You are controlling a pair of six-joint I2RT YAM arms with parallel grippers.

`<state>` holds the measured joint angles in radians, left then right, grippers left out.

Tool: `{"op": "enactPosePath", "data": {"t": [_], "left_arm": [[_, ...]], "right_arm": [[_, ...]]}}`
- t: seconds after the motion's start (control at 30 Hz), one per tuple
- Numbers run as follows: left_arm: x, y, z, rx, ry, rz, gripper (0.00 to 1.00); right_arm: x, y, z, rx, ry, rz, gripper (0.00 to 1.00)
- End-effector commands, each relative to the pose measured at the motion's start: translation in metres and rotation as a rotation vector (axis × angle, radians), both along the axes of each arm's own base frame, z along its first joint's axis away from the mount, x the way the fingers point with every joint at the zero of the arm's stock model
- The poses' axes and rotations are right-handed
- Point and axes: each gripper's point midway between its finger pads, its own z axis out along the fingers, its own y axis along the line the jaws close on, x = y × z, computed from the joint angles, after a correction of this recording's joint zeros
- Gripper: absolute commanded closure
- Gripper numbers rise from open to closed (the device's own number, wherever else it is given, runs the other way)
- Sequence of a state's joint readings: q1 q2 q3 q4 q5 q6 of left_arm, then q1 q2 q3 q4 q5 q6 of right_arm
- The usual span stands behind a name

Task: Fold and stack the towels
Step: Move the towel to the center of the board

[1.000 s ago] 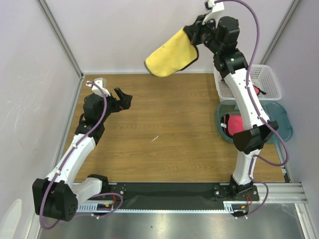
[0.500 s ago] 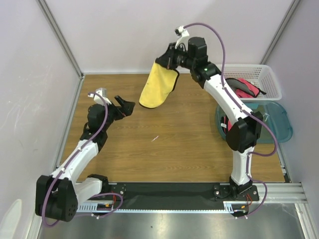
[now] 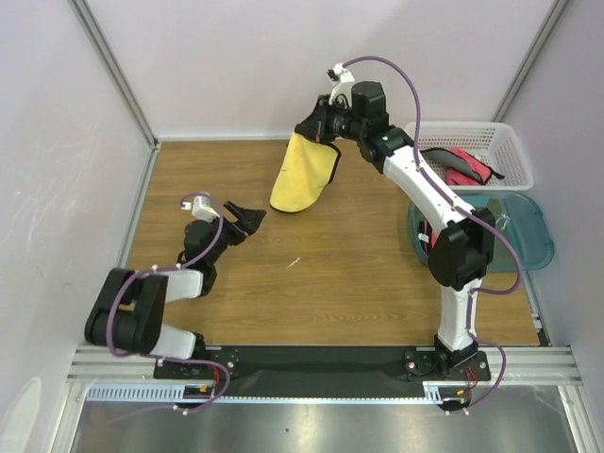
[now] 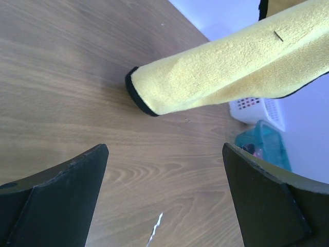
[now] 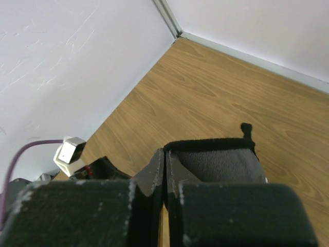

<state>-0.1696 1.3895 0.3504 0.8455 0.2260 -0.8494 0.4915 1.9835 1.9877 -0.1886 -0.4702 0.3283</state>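
Note:
My left gripper is to reach outward next, to its right in the top view, and close on the edging of the towel's loose lower end [image 3: 286,205] [image 4: 146,103], which hangs there.
A yellow towel [image 3: 304,179] with black edging hangs over the back middle of the table, its lower end at or just above the wood. My right gripper [image 3: 317,126] is shut on its top corner. In the right wrist view the towel's black back [image 5: 221,162] bulges beside the closed jaws of the right gripper [image 5: 164,157]. My left gripper [image 3: 247,218] stands open and empty, low over the wood, left of the towel. From the left wrist, the yellow towel [image 4: 231,72] hangs ahead of the wide left gripper [image 4: 164,154]. More pink-red towels [image 3: 456,166] lie in the basket.
A white lattice basket [image 3: 505,142] stands at the back right. In front of it a teal tub [image 3: 533,236] holds a pink-red cloth [image 3: 437,236]. Grey walls close in the table on three sides. A small white scrap [image 3: 293,261] lies mid-table.
The right arm has swung the yellow towel down and left from high at the back. The left arm has folded lower, its gripper shifting slightly nearer and right.

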Motion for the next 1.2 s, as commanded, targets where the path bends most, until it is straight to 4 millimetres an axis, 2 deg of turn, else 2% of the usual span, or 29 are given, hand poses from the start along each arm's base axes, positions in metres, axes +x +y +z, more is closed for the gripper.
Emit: {"op": "enactPosePath", "data": {"t": [0.0,0.03,0.07,0.1,0.13,0.2,0.23,0.33,0.47,0.67,0.83,1.17], "left_arm": [[0.01,-0.012,0.036,-0.102,-0.198,-0.055,0.0],[0.01,-0.015,0.049,-0.125,-0.265,-0.071,0.0],[0.01,-0.02,0.048,-0.164,-0.263,-0.096,0.0],[0.012,-0.023,0.033,-0.186,-0.23,-0.107,0.01],[0.011,-0.026,0.046,-0.243,-0.286,-0.124,0.02],[0.01,-0.03,0.045,-0.292,-0.305,-0.152,0.03],[0.015,-0.031,0.032,-0.315,-0.266,-0.141,0.03],[0.022,-0.034,0.028,-0.285,-0.281,-0.139,0.04],[0.029,-0.033,0.035,-0.247,-0.33,-0.123,0.03],[0.046,-0.044,0.036,-0.238,-0.359,-0.164,0.03],[0.056,-0.051,0.044,-0.244,-0.394,-0.174,0.03],[0.074,-0.076,0.074,-0.229,-0.516,-0.253,0.04]], "right_arm": [[-0.019,-0.005,0.056,0.055,-0.118,0.023,1.0],[-0.019,-0.006,0.057,0.055,-0.119,0.021,1.0],[-0.02,-0.006,0.057,0.055,-0.117,0.024,1.0],[-0.021,-0.006,0.057,0.053,-0.113,0.024,1.0],[-0.022,-0.006,0.059,0.053,-0.116,0.026,1.0],[-0.022,-0.008,0.057,0.048,-0.108,0.02,1.0],[-0.022,-0.008,0.057,0.046,-0.107,0.018,1.0],[-0.024,-0.008,0.056,0.042,-0.1,0.017,1.0],[-0.026,-0.011,0.06,0.042,-0.106,0.007,1.0],[-0.029,-0.013,0.064,0.042,-0.114,0.002,1.0],[-0.032,-0.013,0.066,0.05,-0.113,0.007,1.0],[-0.034,-0.013,0.069,0.067,-0.117,0.014,1.0]]}}
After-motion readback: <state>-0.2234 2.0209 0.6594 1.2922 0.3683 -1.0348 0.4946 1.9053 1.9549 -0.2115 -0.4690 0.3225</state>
